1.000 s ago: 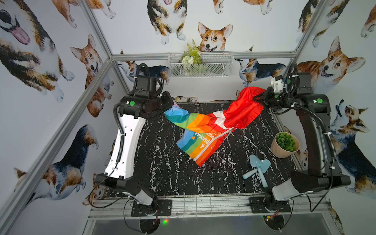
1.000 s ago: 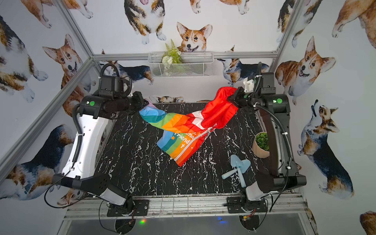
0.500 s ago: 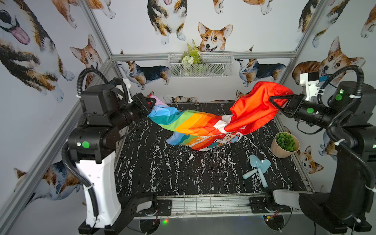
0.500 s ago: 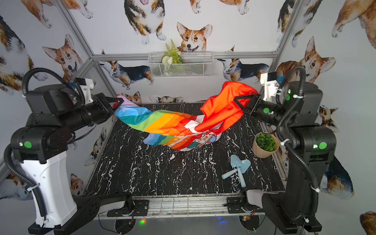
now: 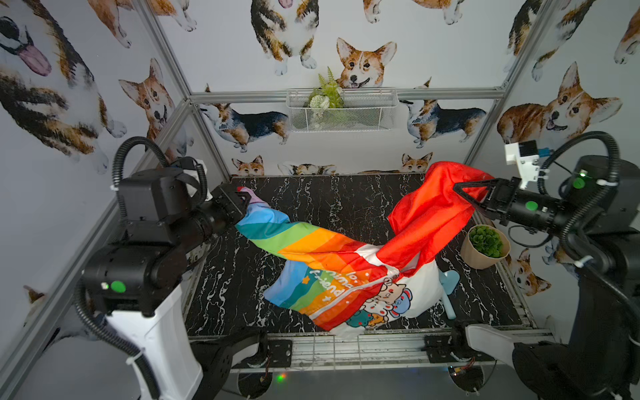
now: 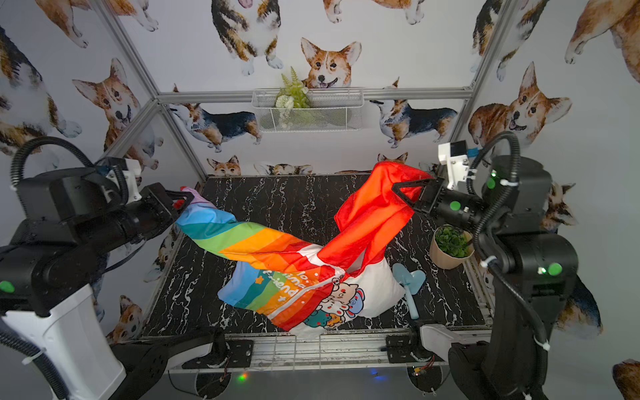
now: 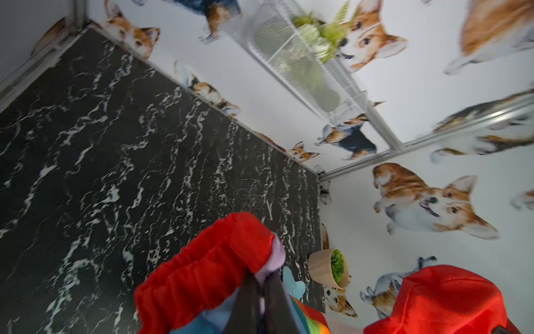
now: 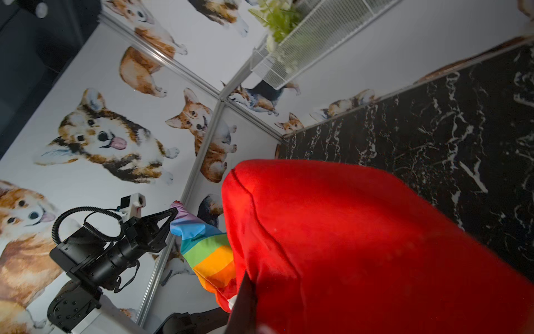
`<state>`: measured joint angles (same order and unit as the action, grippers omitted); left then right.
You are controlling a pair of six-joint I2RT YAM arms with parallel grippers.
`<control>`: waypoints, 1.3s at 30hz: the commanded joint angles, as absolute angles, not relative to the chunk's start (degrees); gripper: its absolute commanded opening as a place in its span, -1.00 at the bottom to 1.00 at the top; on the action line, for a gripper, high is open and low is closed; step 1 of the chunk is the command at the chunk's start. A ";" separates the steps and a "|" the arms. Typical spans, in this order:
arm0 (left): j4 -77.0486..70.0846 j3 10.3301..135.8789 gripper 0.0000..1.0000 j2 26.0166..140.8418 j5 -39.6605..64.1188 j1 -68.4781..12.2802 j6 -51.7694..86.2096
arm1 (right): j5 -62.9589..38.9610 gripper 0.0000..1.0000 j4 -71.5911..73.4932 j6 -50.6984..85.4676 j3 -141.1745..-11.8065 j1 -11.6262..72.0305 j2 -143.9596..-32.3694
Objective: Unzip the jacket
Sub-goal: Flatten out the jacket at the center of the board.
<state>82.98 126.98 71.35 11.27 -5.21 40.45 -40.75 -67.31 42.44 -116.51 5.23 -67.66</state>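
The bare far tabletop is open marble, below and outward of my left gripper, so I should move that gripper down and outward to it and release the lilac sleeve end with the red cuff.
The jacket hangs in the air, stretched between my two grippers. The left gripper is shut on the lilac, red-lined cuff of the rainbow sleeve. My right gripper is shut on the red hood, which fills the right wrist view. The rainbow and white body sags toward the table's front edge. Its white zipper runs closed up to the collar.
A potted plant stands at the right edge of the black marble table. A light blue trowel lies beside it, partly behind the jacket. On the back wall hangs a wire basket.
Both arms have risen and drawn toward the front and apart. The jacket has come up off the table and its body has swung down toward the front edge.
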 commanded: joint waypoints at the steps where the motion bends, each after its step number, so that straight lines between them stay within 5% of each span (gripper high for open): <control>1: 77.85 118.19 -1.00 72.80 5.31 -4.37 40.17 | -38.73 -1.00 -55.52 43.58 -106.33 5.45 -70.24; 5: 66.41 106.11 -1.00 77.95 5.79 -1.38 41.26 | -36.01 -1.00 -42.85 43.46 -97.13 8.64 -81.35; 10: 58.21 105.68 -1.00 90.71 3.93 2.46 39.61 | -37.39 -1.00 -33.39 45.15 -110.35 15.06 -107.30; 11: 57.97 107.75 -0.66 94.37 3.70 3.24 39.06 | -38.21 -0.95 -33.65 45.28 -116.52 16.06 -113.83; 13: 61.33 114.27 0.59 102.70 1.51 4.80 37.90 | -38.93 -0.11 -38.21 46.10 -131.12 16.70 -125.50; 14: 63.87 118.16 0.99 106.24 0.31 5.60 37.47 | -38.15 0.21 -43.25 46.24 -141.03 16.70 -131.71; 17: 71.27 130.53 1.00 114.16 -2.49 7.47 36.17 | -33.99 1.00 -58.53 45.94 -166.64 15.85 -144.35; 19: 73.81 134.00 1.00 115.99 -3.47 8.20 36.08 | -31.02 0.99 -64.42 46.89 -167.49 14.73 -144.71; 23: 73.87 131.50 1.00 115.18 -1.86 7.40 34.89 | -22.04 0.89 -67.74 41.53 -146.49 13.42 -131.78; 31: 71.88 118.10 0.95 108.07 0.35 -14.64 27.52 | -9.59 0.41 -82.90 35.07 -115.66 11.73 -107.42; 39: 61.97 98.69 0.89 103.22 10.75 -24.35 29.47 | -15.93 0.73 -77.94 29.62 -83.07 6.34 -85.43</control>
